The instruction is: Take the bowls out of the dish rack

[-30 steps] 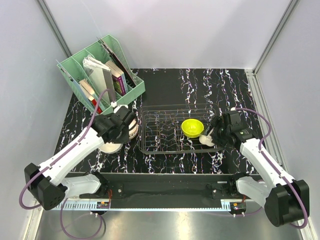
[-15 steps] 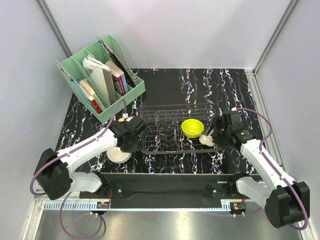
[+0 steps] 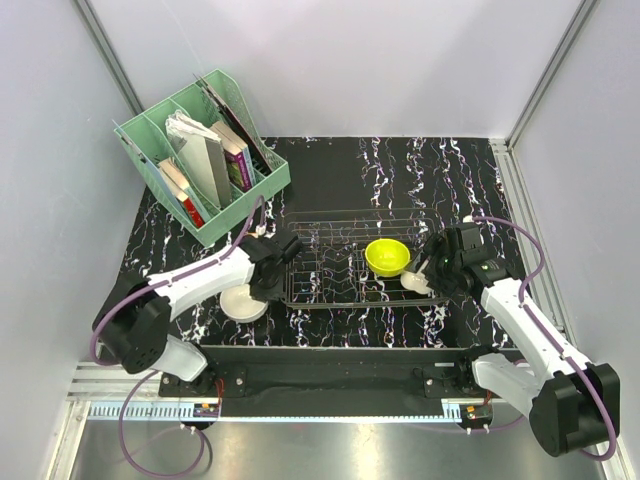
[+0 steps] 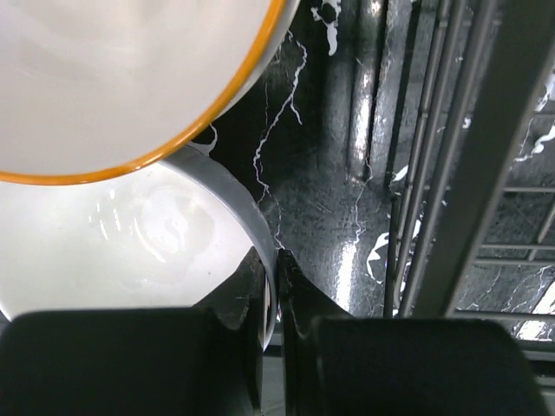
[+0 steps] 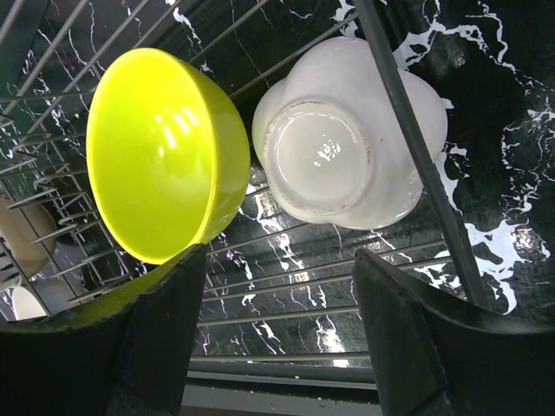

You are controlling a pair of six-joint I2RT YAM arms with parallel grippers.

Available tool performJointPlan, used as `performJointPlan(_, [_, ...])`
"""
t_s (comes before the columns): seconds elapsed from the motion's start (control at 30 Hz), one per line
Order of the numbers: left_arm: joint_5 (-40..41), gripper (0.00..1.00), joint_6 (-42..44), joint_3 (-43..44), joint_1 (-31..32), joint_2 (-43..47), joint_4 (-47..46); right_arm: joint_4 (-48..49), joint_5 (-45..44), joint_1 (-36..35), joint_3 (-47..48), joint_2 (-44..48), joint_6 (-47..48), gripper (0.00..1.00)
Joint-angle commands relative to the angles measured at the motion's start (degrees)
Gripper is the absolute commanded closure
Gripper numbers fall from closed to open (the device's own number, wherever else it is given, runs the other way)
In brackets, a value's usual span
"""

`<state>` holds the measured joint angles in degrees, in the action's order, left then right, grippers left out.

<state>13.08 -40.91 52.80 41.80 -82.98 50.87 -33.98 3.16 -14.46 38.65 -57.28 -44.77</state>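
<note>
The white bowl is clear of the rack, so my left gripper should next move gently outward over the dark tabletop strip [image 4: 316, 195], which lies outward of it, and let go of the bowl's rim.
The wire dish rack [image 3: 330, 272] sits mid-table. A yellow-green bowl [image 3: 385, 256] leans in its right part, with a white bowl [image 3: 415, 283] tipped beside it. My right gripper [image 3: 427, 270] hovers open over them. In the right wrist view the yellow-green bowl [image 5: 165, 147] is by my left finger, the white bowl [image 5: 347, 147] shows its base, and my gripper [image 5: 282, 342] is empty. My left gripper [image 3: 263, 283] is shut on the rim of a white bowl [image 3: 243, 303] just left of the rack. In the left wrist view [image 4: 276, 286], an orange-rimmed bowl [image 4: 113, 69] overlaps that bowl [image 4: 130, 243].
A mint-green organiser [image 3: 200, 155] with books stands at the back left. Rack wires [image 4: 468, 173] run close on the right of my left gripper. A tan bowl [image 5: 22, 234] and another white one [image 5: 26, 299] show through the rack wires [image 5: 286, 303].
My left arm has swung right toward the rack's left edge, and the white bowl below it has shifted right with it. My right gripper has barely moved.
</note>
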Motion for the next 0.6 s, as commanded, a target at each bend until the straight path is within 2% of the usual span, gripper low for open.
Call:
performJointPlan(0.0, [1.9, 1.00, 2.4, 2.7, -1.3, -1.3, -4.6, -3.0, -2.6, 0.3, 1.6, 0.9, 1.4, 0.23])
performJointPlan(0.57, [4.3, 1.00, 5.9, 7.5, -3.3, -6.1, -7.0, -3.6, -2.2, 0.3, 3.3, 1.0, 2.6, 0.20])
